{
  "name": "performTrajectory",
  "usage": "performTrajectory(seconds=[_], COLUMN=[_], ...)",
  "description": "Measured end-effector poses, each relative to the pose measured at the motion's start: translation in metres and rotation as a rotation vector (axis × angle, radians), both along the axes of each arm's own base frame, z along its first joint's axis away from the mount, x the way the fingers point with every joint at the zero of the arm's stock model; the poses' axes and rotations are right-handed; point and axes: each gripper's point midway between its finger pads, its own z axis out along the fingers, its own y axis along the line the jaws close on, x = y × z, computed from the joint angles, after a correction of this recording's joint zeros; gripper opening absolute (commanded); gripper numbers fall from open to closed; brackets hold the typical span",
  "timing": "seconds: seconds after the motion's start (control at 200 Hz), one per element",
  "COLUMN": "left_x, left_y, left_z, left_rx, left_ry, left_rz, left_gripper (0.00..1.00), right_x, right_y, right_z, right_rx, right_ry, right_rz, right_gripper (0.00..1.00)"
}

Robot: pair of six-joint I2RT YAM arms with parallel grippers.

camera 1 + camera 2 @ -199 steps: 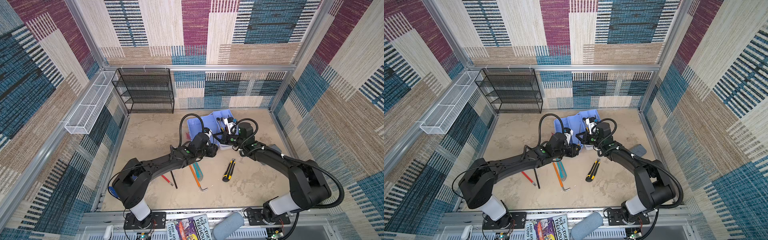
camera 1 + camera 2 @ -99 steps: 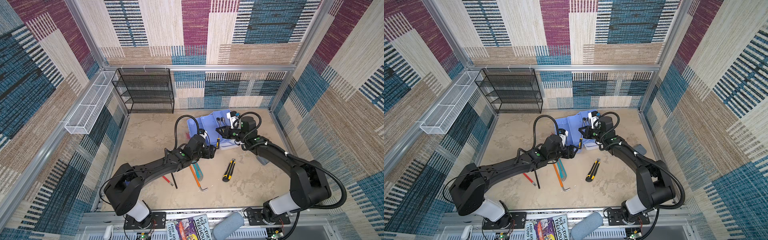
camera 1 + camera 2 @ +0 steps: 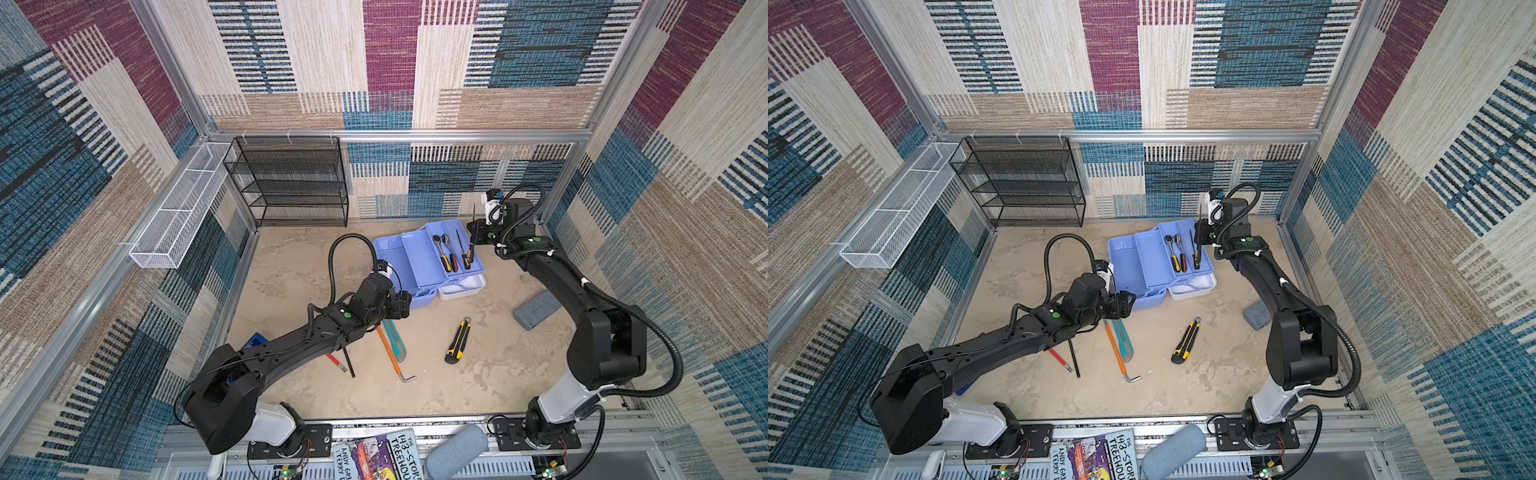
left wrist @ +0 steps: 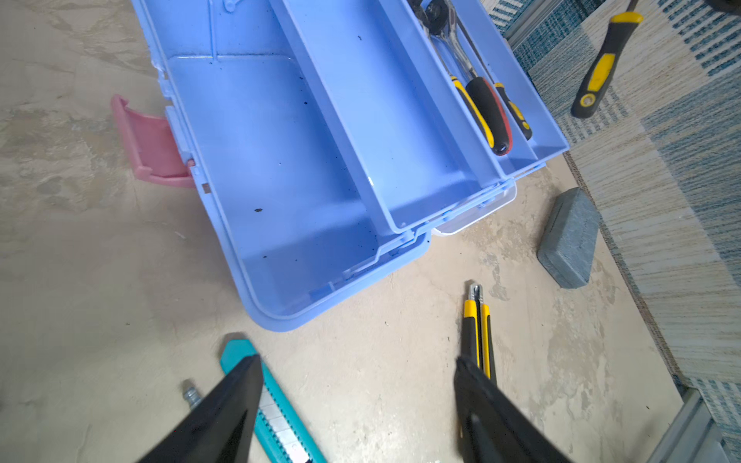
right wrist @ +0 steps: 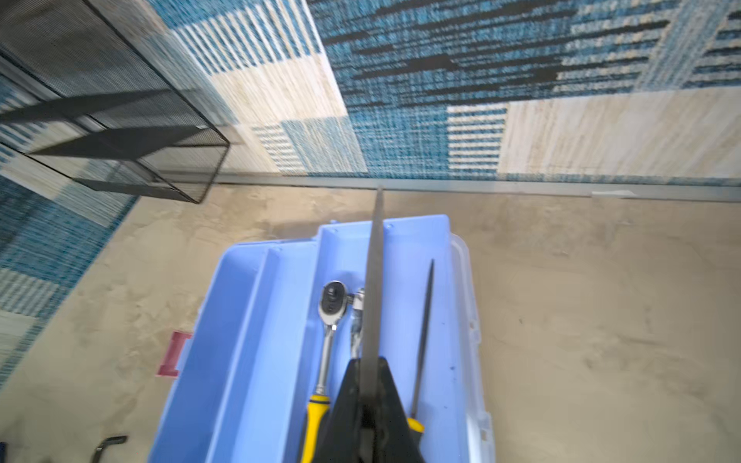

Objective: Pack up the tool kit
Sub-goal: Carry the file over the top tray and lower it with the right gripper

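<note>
My right gripper moves past the thin screwdriver next and down to release the file [image 5: 375, 288] in the strip along the lid-side [image 5: 446, 347], since that strip lies empty.
The tool kit [image 3: 409, 266] lies open at the back middle in both top views, with lavender-blue base and trays [image 4: 280, 160], pink latch [image 4: 148, 148] and white lid [image 3: 463, 287]. Two ratchets [image 5: 329, 320] and a thin screwdriver [image 5: 423, 332] lie in the far tray. My right gripper [image 5: 371, 405] hovers over that tray, shut on the grey blade of a file [image 5: 375, 288]; the file's yellow-black handle [image 4: 601, 68] hangs free. My left gripper [image 4: 357, 401] is open and empty, low over the floor by the box's front corner, between a teal cutter [image 4: 276, 417] and a yellow-black knife [image 4: 477, 320].
On the floor in front of the box lie an orange-handled hex key [image 3: 390, 353], a red tool [image 3: 336, 362] and a black rod [image 3: 348, 362]. A grey pouch [image 3: 536, 309] lies right, a dark blue tape dispenser [image 3: 254, 343] under my left arm. A black mesh shelf [image 3: 291, 183] stands at the back left.
My left gripper has opened and drawn back from the box toward the front left. My right gripper has risen toward the back right, carrying the file.
</note>
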Motion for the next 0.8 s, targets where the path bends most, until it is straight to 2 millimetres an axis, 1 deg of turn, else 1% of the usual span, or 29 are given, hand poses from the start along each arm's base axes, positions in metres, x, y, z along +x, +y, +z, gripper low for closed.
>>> performTrajectory(seconds=[0.14,0.25,0.516,0.601,0.706,0.751,0.801], left_x=[-0.003,-0.003,-0.001,-0.002,-0.001,-0.001,-0.001], left_y=[0.006,0.007,0.009,0.009,0.01,0.01,0.011], left_z=[-0.007,-0.007,-0.01,-0.011,-0.011,-0.01,-0.01], left_rx=[0.016,0.017,0.015,0.017,0.016,0.015,0.015], left_ry=[0.02,0.022,0.032,0.034,0.035,0.035,0.035], left_rz=[0.008,0.011,0.021,0.021,0.023,0.025,0.026], left_gripper=[0.78,0.78,0.78,0.78,0.79,0.78,0.78], right_x=[0.011,0.017,0.02,0.021,0.021,0.021,0.02], right_y=[-0.01,-0.015,-0.016,-0.015,-0.013,-0.013,-0.012], right_z=[-0.015,-0.028,-0.054,-0.057,-0.059,-0.061,-0.063], right_rx=[-0.081,-0.127,-0.161,-0.161,-0.156,-0.154,-0.15], right_ry=[0.031,0.06,0.121,0.128,0.129,0.13,0.134], right_rz=[-0.03,-0.043,-0.029,-0.027,-0.02,-0.017,-0.013], right_gripper=[0.0,0.0,0.0,0.02,0.07,0.12,0.19])
